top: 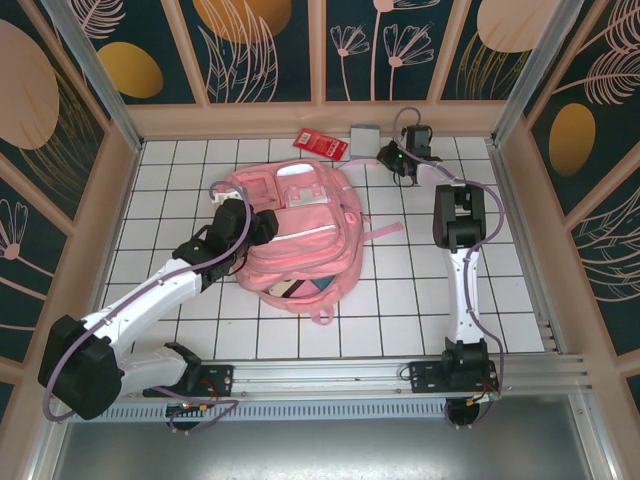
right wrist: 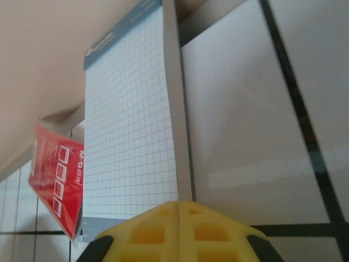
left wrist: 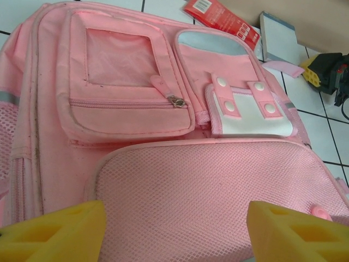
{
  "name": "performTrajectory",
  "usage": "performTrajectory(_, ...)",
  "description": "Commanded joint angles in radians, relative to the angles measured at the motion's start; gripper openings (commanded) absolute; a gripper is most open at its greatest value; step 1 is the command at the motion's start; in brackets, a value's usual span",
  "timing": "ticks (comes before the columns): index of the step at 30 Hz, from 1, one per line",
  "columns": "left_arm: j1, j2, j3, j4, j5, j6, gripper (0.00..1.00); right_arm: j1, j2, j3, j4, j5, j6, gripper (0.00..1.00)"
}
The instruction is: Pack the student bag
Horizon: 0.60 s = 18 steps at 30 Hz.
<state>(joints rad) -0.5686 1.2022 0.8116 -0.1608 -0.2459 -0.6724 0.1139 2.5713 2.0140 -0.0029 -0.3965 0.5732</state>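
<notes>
The right gripper draws the notepad (top: 365, 134) back by its edge onto the bare tiles (top: 406, 212) beside the bag's trailing strap next and releases it, as it lies against the back wall.
The pink student bag (top: 305, 235) lies flat in the middle of the tiled table, front pockets up. Its near end gapes, with dark and blue things showing inside. My left gripper (top: 262, 226) hovers over the bag's left side, open. In the left wrist view its yellow fingers (left wrist: 60, 232) stand wide apart above the bag's (left wrist: 131, 120) mesh pocket, with nothing between them. My right gripper (top: 393, 157) is at the back, beside a graph-paper notepad (top: 365, 134). It is shut (right wrist: 178, 206), pads touching, tips right at the notepad's (right wrist: 131, 131) near edge.
A red packet (top: 321, 144) lies against the back wall, left of the notepad, and shows again as the red packet (right wrist: 57, 185) in the right wrist view. Wooden walls close in the table on three sides. A pink strap (top: 385, 231) trails off the bag's right side.
</notes>
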Motion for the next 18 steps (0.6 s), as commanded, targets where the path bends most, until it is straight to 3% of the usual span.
performTrajectory(1,0.003,0.007,0.012,0.026,0.004,0.021,0.70,0.023,0.022,0.001,-0.037,-0.018,-0.010,0.00)
performTrajectory(8,0.003,0.004,0.006,0.032,0.001,0.022,0.70,0.025,-0.095,-0.149,0.012,0.023,-0.012,0.00)
performTrajectory(18,0.003,-0.011,-0.012,0.051,0.015,0.020,0.70,0.015,-0.400,-0.583,0.155,0.104,-0.017,0.00)
